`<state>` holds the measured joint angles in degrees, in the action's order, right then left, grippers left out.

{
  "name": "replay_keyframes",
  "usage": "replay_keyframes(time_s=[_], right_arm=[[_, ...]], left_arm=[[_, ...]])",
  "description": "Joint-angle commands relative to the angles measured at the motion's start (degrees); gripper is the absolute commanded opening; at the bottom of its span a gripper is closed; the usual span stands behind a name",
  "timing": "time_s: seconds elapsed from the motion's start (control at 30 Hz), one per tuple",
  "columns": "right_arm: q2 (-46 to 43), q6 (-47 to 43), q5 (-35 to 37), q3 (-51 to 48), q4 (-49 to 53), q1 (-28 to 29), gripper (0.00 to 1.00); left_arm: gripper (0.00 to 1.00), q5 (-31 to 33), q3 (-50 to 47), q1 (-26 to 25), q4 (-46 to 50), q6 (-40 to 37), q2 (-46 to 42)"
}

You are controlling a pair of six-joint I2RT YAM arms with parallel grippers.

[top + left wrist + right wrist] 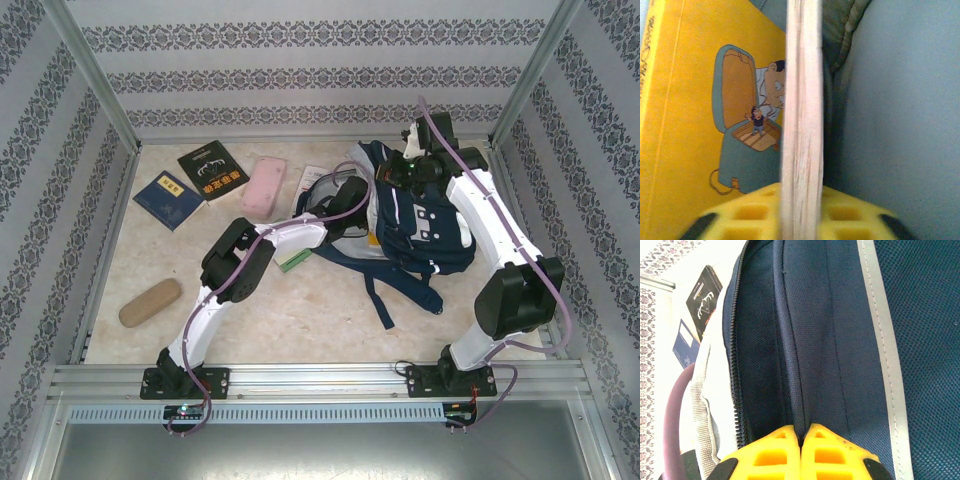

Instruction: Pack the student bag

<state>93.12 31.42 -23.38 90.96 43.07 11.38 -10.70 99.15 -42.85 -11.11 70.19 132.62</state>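
My right gripper should next lower the raised navy piped edge down and over the bag's opening (pixel 352 246) (pixel 716 382) to let go of it, as the yellow-covered book is already in the bag.
The student bag (pixel 425 228), navy with white stripes, lies right of centre with its opening toward the left. My left gripper (pixel 349 199) reaches into that opening. In the left wrist view it (pixel 800 202) is shut on a book (pixel 801 115), held edge-on with its pages showing, a yellow-covered book lies behind it, and the bag's grey-blue lining (pixel 900 110) is to the right. At the bag's top, my right gripper (pixel 402 172) is shut (pixel 801 432) on the navy piped rim (pixel 790 365) beside the zipper (pixel 736 390), holding the opening up.
Left of the bag lie a black book (pixel 212 172), a blue booklet (pixel 168 200), a pink pouch (pixel 263 186) and a tan case (pixel 150 301). A green item (pixel 292 262) sits under my left arm. The bag's straps (pixel 385 300) trail toward the front.
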Motion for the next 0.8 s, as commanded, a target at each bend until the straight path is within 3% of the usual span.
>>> replay_keyframes(time_s=[0.0,0.1,0.4,0.53,0.77], right_arm=[[-3.20,0.62,-4.15,0.30,-5.28,0.82,0.00],[-3.27,0.32,-4.01,-0.16,-5.36,0.74,0.00],[-3.24,-1.06,-2.43,-1.88,-5.66,0.53,0.00],[-2.99,-1.10,-2.63,-3.98,-7.10,0.49,0.00],[-2.71,-1.17,-1.84,-9.30,-10.87,1.16,0.00]], left_arm=[[0.40,3.84,4.18,-2.58,13.57,-5.82,1.08],[0.54,6.03,6.32,-2.76,20.40,-9.63,0.30],[0.81,10.97,11.11,-2.68,37.99,-19.02,-3.77],[0.82,13.15,6.71,-1.83,41.86,-20.59,-8.78],[0.83,13.86,-10.58,2.36,40.47,-21.87,-24.82]])
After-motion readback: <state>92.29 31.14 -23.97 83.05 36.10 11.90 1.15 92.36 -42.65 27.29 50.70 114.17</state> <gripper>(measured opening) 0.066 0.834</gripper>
